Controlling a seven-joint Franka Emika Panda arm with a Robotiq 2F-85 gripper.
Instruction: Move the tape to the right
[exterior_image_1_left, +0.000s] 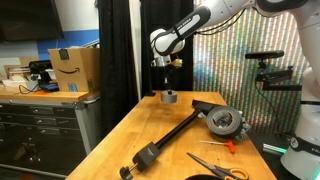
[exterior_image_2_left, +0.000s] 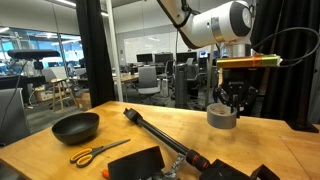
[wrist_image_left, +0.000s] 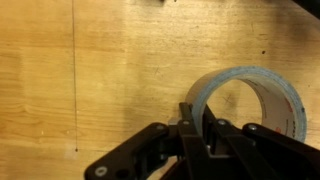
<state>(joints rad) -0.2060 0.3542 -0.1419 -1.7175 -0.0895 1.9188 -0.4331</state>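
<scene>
My gripper will next go down onto the bare wood beneath the tape (wrist_image_left: 250, 95) and let go of the tape there, because the tape is still hanging clear of the table.
The tape (wrist_image_left: 250, 95) is a grey duct tape roll with a hollow centre. In the wrist view its near wall sits pinched between my gripper's (wrist_image_left: 195, 118) two fingers. In both exterior views the tape (exterior_image_1_left: 169, 97) (exterior_image_2_left: 222, 115) hangs just under the gripper (exterior_image_1_left: 165, 88) (exterior_image_2_left: 231, 100), at or just above the wooden table near its far edge. The gripper is shut on the roll's wall.
On the wooden table (exterior_image_1_left: 150, 125) lie a long black bar clamp (exterior_image_1_left: 172, 132), a second roll of tape, dark and wide (exterior_image_1_left: 224, 123), orange-handled scissors (exterior_image_2_left: 95, 152) and a dark bowl (exterior_image_2_left: 76, 127). A black curtain (exterior_image_1_left: 120, 50) hangs behind the table.
</scene>
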